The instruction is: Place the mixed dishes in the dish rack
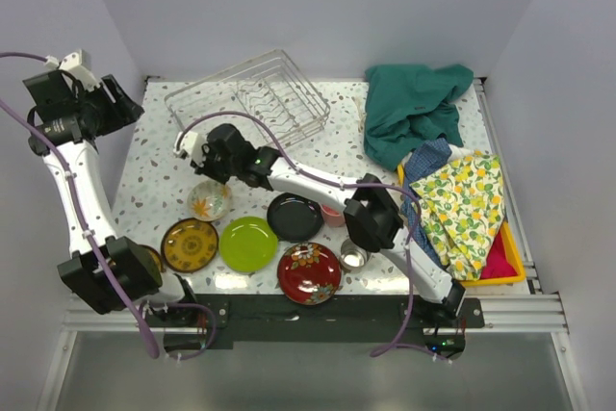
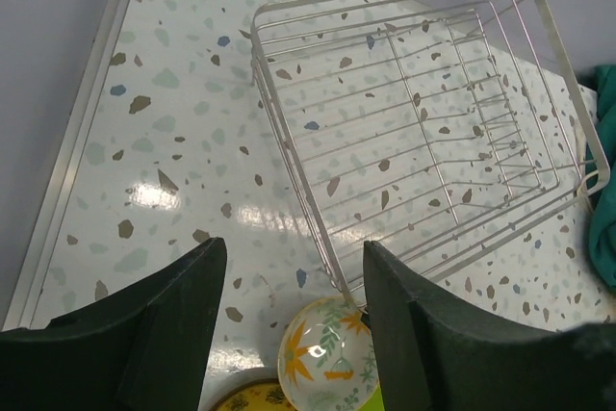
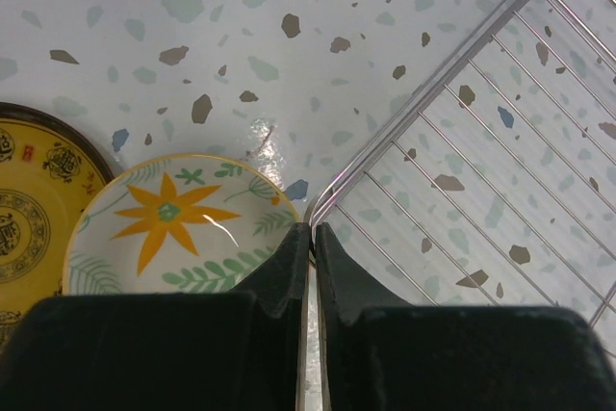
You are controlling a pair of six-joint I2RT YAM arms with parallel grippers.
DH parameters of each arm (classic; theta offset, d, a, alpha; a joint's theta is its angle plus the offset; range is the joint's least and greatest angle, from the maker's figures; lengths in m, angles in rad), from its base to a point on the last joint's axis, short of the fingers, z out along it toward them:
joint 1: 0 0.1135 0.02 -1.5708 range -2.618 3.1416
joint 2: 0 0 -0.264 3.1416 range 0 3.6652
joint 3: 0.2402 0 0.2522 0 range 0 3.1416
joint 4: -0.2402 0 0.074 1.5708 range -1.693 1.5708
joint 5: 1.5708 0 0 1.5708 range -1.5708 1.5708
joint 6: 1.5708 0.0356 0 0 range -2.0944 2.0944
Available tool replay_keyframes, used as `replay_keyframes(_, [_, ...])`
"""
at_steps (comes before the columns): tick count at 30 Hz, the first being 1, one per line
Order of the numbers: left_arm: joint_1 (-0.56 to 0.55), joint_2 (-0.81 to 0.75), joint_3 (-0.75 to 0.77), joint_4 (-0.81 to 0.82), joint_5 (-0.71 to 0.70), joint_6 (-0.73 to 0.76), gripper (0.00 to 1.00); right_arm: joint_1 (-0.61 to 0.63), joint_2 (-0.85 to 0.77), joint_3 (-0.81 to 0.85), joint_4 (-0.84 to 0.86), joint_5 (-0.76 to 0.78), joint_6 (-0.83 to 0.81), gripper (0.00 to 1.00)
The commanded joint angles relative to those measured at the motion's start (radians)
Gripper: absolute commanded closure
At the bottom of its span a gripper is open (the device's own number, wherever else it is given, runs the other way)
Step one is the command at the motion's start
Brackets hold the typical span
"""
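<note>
The rack's corner sits close beside the floral bowl [image 1: 209,201], so my right gripper draws that corner toward the black plate's far edge [image 1: 292,196] next, then releases it.
The dish rack [image 1: 250,93] [image 2: 414,141] [image 3: 481,170], a silver wire basket, lies at the back of the table with nothing in it. My right gripper [image 1: 189,149] [image 3: 313,230] is shut on the wire rim at its near left corner. Just beside that corner sits a floral bowl [image 1: 209,201] [image 2: 325,363] [image 3: 173,228]. In front lie a brown-gold plate [image 1: 190,244] [image 3: 24,228], a lime-green plate [image 1: 248,244], a black plate [image 1: 295,217], a red floral plate [image 1: 309,272] and a steel cup [image 1: 353,257]. My left gripper [image 1: 120,103] [image 2: 294,247] hangs open, high at the far left.
A green cloth [image 1: 409,108] is heaped at the back right. A blue cloth [image 1: 428,159] and a yellow-patterned cloth [image 1: 462,199] lie over a yellow tray [image 1: 505,257] on the right. The right arm stretches across above the plates. A metal rail edges the table.
</note>
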Motion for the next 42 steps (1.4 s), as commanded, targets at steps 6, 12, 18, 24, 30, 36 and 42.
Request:
replay_keyframes(6, [0.004, 0.017, -0.107, 0.079, 0.108, 0.005, 0.37, -0.054, -0.115, -0.076, -0.057, 0.079, -0.051, 1.00])
replay_keyframes(12, [0.004, 0.042, -0.129, 0.128, 0.114, -0.009, 0.38, -0.057, -0.187, -0.203, -0.083, 0.086, -0.073, 1.00])
replay_keyframes(18, [0.003, 0.060, -0.147, 0.154, 0.124, -0.015, 0.38, -0.056, -0.255, -0.314, -0.095, 0.096, -0.111, 1.00])
replay_keyframes(24, [0.003, 0.077, -0.165, 0.175, 0.132, -0.018, 0.39, -0.063, -0.317, -0.438, -0.103, 0.145, -0.163, 1.00])
replay_keyframes(30, [0.001, 0.097, -0.172, 0.179, 0.148, -0.013, 0.39, -0.069, -0.388, -0.551, -0.114, 0.171, -0.237, 1.00])
replay_keyframes(36, [0.003, 0.108, -0.152, 0.162, 0.158, -0.003, 0.39, -0.073, -0.480, -0.688, -0.143, 0.217, -0.313, 1.00])
replay_keyframes(42, [0.003, 0.129, -0.127, 0.145, 0.171, -0.012, 0.39, -0.094, -0.520, -0.751, -0.152, 0.268, -0.415, 1.00])
